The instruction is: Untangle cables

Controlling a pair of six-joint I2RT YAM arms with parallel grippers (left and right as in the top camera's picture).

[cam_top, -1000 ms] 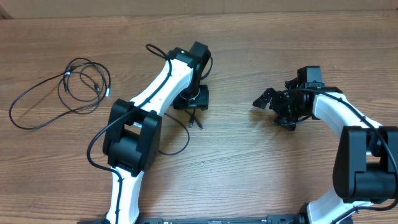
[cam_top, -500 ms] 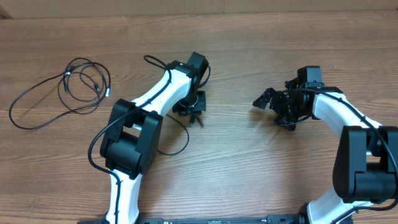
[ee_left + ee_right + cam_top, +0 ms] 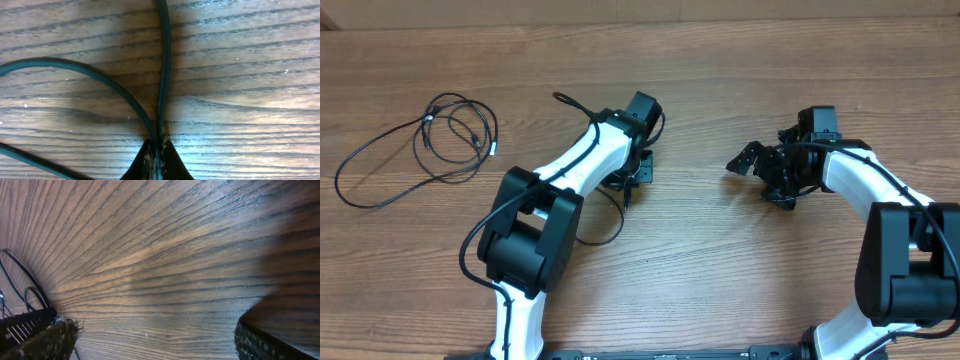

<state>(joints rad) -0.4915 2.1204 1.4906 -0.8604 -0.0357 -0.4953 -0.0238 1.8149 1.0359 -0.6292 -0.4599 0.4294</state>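
Note:
The loose loops are away from the pieces of cable I pinch, so I will raise my left gripper, move it left in the overhead view to the loops' near edge, and let go.
Two thin black cables lie on the wooden table. One cable rests in loose loops at the far left, untouched. The other cable curves under my left arm near the middle. My left gripper is shut on this cable. In the left wrist view the jaw tips pinch the cable, and two strands fan out from the pinch across the wood. My right gripper stands open to the right, low over bare wood. The right wrist view shows its fingers wide apart with nothing between them.
The wooden table fills all views. A third strand crosses the lower left of the left wrist view. Thin black cable loops show at the left edge of the right wrist view.
My left gripper has moved down and closed on the middle cable. The right arm and the left cable have not moved.

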